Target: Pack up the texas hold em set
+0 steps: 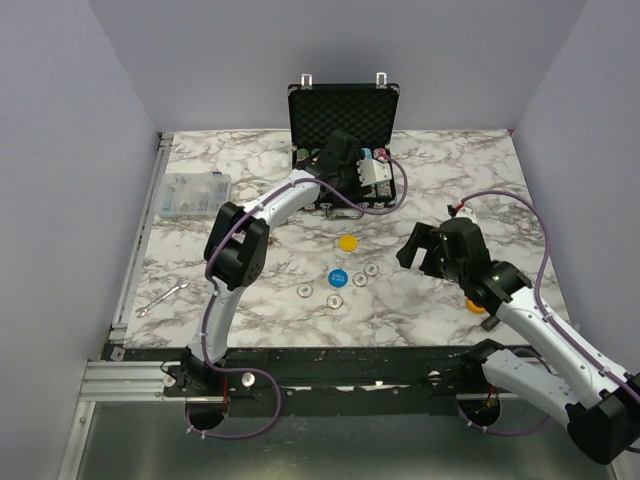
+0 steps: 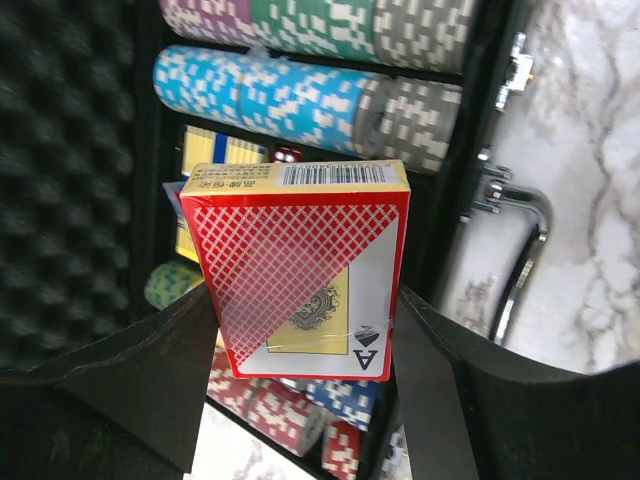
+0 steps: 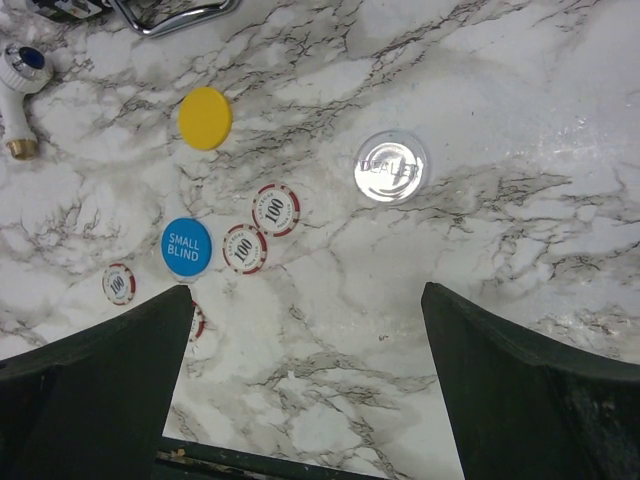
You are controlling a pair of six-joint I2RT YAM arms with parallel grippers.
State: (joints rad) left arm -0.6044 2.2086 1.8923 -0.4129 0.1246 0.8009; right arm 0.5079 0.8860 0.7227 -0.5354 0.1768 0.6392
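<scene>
My left gripper lowers the red card box (image 2: 300, 265) into the bare black gap below, between the chip rows by the handle, and lets go next.
The black briefcase (image 1: 343, 105) stands open at the back of the table, its foam lid upright. My left gripper (image 1: 372, 172) hovers over it, shut on the red card box (image 2: 300, 265), a finger on each side. Below the box lie rows of multicoloured chips (image 2: 300, 95) in the case. On the marble lie a yellow disc (image 3: 205, 118), a blue "small blind" disc (image 3: 186, 247), a whitish dealer disc (image 3: 390, 167) and several red-edged chips (image 3: 276, 210). My right gripper (image 3: 305, 330) hangs open above bare marble, to the right of these discs.
A clear plastic organiser box (image 1: 193, 193) and a small wrench (image 1: 160, 298) lie at the left. A small white plastic object (image 3: 25, 70) lies near the case handle (image 3: 170, 12). A yellow round thing (image 1: 476, 305) sits beside my right arm.
</scene>
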